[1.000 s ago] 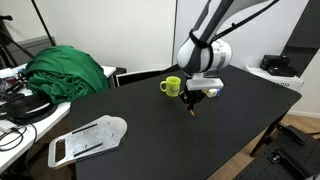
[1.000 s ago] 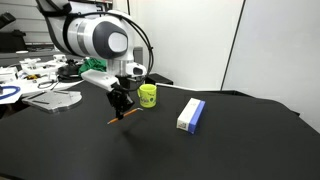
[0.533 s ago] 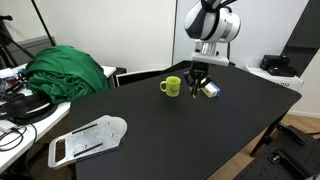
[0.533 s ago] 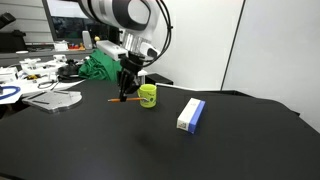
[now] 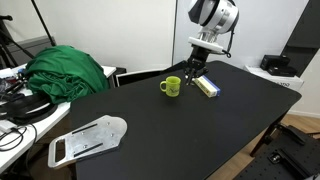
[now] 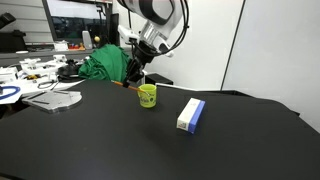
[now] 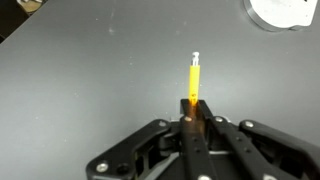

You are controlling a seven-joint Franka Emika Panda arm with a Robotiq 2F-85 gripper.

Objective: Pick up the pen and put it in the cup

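My gripper rises next, since the pen (image 6: 121, 83) still hangs beside the cup. Then it carries the pen over the cup's opening (image 6: 148, 87), moves down and releases it there.
My gripper (image 5: 192, 70) is shut on the pen, a thin orange stick with a white tip. It holds the pen in the air, above and just beside the yellow-green cup (image 5: 172, 87). In an exterior view the gripper (image 6: 132, 76) hangs over the cup (image 6: 147, 95) on its far-left side, and the pen (image 6: 121, 83) sticks out sideways below the jaws. In the wrist view the pen (image 7: 194, 78) points straight out from between the closed fingers (image 7: 193, 108) over the black table. The cup is out of the wrist view.
A blue-and-yellow block (image 5: 207, 87) (image 6: 190, 114) lies on the black table next to the cup. A green cloth (image 5: 65, 72) (image 6: 100, 63) lies beside the table and a silver flat metal piece (image 5: 88, 138) (image 6: 55, 100) lies near the table's edge. The silver flat metal piece (image 7: 283, 12) shows in the wrist view corner.
The gripper has risen from near the table with the pen in it. It has moved to above the cup and turned at the wrist.
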